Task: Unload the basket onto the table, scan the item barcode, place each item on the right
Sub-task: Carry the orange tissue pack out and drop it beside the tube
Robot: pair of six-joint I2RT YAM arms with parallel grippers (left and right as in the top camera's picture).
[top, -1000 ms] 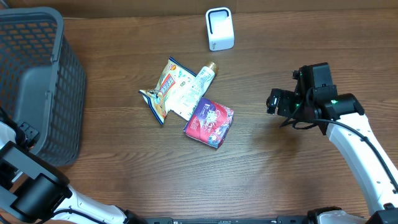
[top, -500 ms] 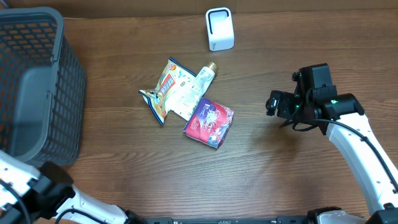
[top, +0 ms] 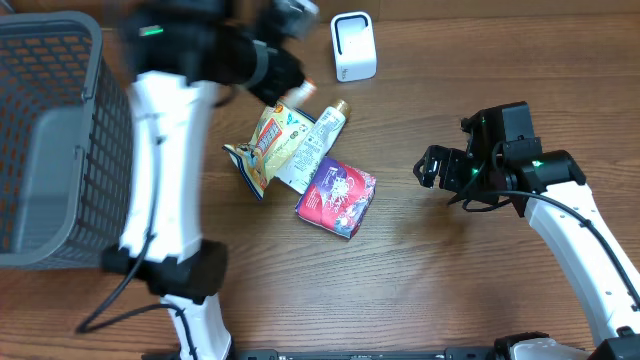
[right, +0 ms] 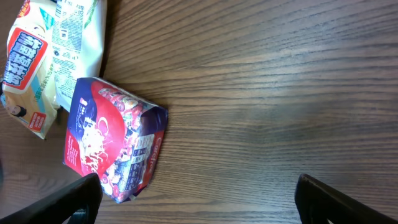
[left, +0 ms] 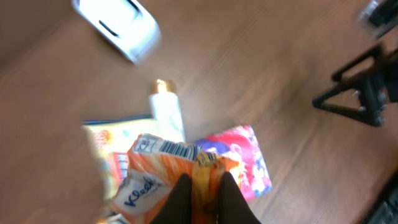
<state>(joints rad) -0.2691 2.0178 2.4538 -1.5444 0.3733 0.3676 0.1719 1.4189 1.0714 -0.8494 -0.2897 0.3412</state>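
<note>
I will next move my left gripper to the right in the overhead view and down, and let go of the pack (left: 165, 171) beside the red packet's far edge (left: 216, 119), since the tabletop there is clear.
My left gripper (left: 205, 196) is shut on an orange tissue pack (left: 165, 171), pinching its folded edge. The pack's barcode (left: 171, 148) faces up towards the wrist camera. In the overhead view the left gripper (top: 282, 75) is a blurred dark shape above the pile of items, just left of the white scanner (top: 353, 46). The scanner (left: 118, 28) also shows at the top left of the left wrist view. My right gripper (top: 440, 168) hovers open and holds nothing, right of the red packet (top: 337, 197).
A yellow snack packet (top: 268, 140), a white tube (top: 315, 145) and the red packet (right: 112, 146) lie together mid-table. A grey mesh basket (top: 60, 130) stands at the left edge. The left arm's white link crosses the table's left half.
The left arm has swung from the lower left edge up over the table to beside the scanner, carrying the orange pack. The right gripper has shifted slightly left.
</note>
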